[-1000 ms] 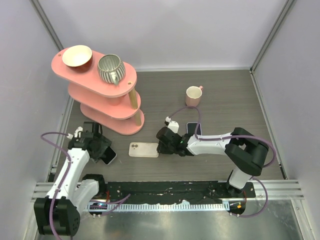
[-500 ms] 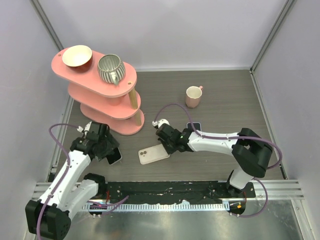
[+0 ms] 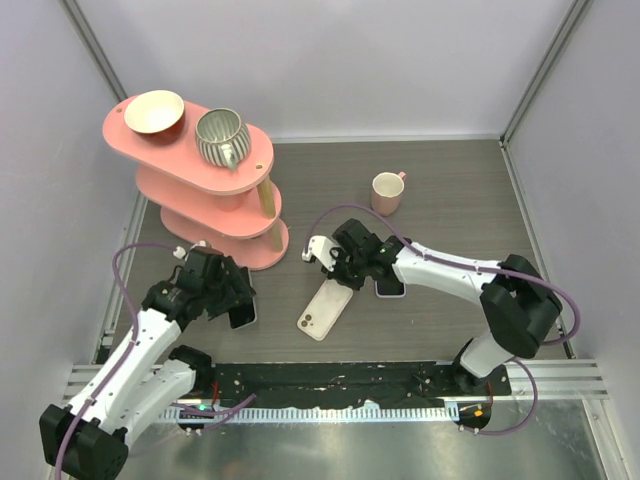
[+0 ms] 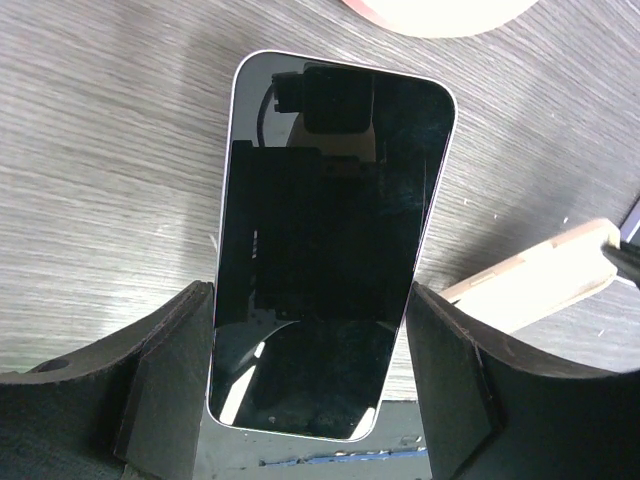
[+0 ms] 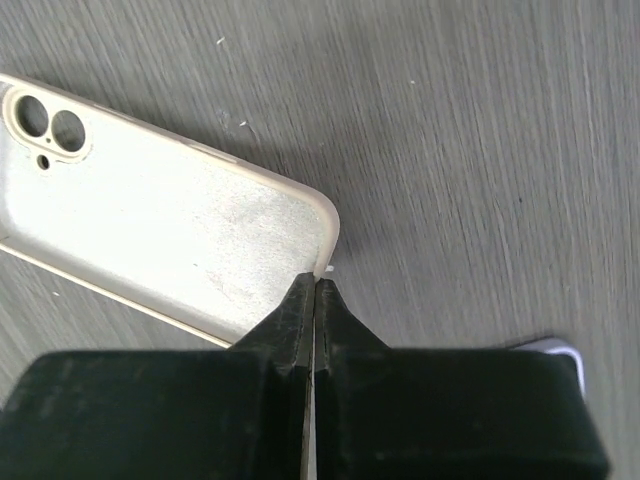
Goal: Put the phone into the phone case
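Observation:
I should next turn my left gripper across to the right in the top view and down to line up with the slanted case, and let go of the phone onto the case's open side.
The phone, black screen with a white rim, sits between the fingers of my left gripper, which is shut on its long sides. In the top view the left gripper holds it left of the case. The cream phone case lies open side up and slanted on the table. My right gripper is at its far end. In the right wrist view the right gripper is shut on the end wall of the case. The case's edge also shows in the left wrist view.
A second dark phone lies under my right arm, its corner in the right wrist view. A pink mug stands farther back. A pink tiered stand with a bowl and a striped pot fills the far left.
The right gripper swung the case from lying crosswise to slanted, and moved back and to the right. The left gripper has carried the phone to the right, nearer the case.

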### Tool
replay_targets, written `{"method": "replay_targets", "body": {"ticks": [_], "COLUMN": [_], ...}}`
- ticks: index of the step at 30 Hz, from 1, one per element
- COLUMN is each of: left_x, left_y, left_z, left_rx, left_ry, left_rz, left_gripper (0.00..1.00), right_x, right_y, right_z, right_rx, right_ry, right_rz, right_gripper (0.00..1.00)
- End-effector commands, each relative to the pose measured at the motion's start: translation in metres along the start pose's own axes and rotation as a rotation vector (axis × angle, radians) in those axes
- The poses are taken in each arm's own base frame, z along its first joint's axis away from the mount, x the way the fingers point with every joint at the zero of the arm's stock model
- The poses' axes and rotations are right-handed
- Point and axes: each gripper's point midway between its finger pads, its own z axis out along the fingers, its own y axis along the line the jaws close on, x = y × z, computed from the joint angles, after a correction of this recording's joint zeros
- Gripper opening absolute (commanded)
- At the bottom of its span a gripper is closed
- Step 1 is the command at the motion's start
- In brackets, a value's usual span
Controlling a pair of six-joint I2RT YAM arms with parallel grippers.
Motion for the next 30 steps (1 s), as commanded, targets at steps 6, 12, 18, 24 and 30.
{"method": "replay_targets", "body": {"ticks": [6,12,18,24,30], "left_x": [0.007,0.02,0.029,0.046,0.079], "left_y": [-0.038,-0.05,-0.079,-0.127,-0.177], "left_z": [-0.003,-0.007,-0.014,-0.019,0.0], "left_rx": [0.182,0.22,0.234,0.262,0.31], "left_ry": [0.021,0.035,-0.031,-0.069,-0.047], "left_rz": [0.085,0.16,0.377,0.631,0.793], "left_gripper": [0.0,0.0,0.0,0.0,0.0], "right_x": [-0.029,-0.045,-0.063,-0.033,0.021], "right_y": [-0.015,-0.037,-0.042,-0.097,-0.084], "right_z": [0.022,0.001,-0.061,-0.162,-0.221], "right_rx": [-0.074,0.063,0.165,0.68,0.814], "right_ry": [-0.1,-0.134,-0.296,-0.551,-0.581], "right_rz": [-0.269,-0.225,-0.01,0.745,1.117], "right_gripper": [0.17,0.34,0.89,0.89,0.87]}}
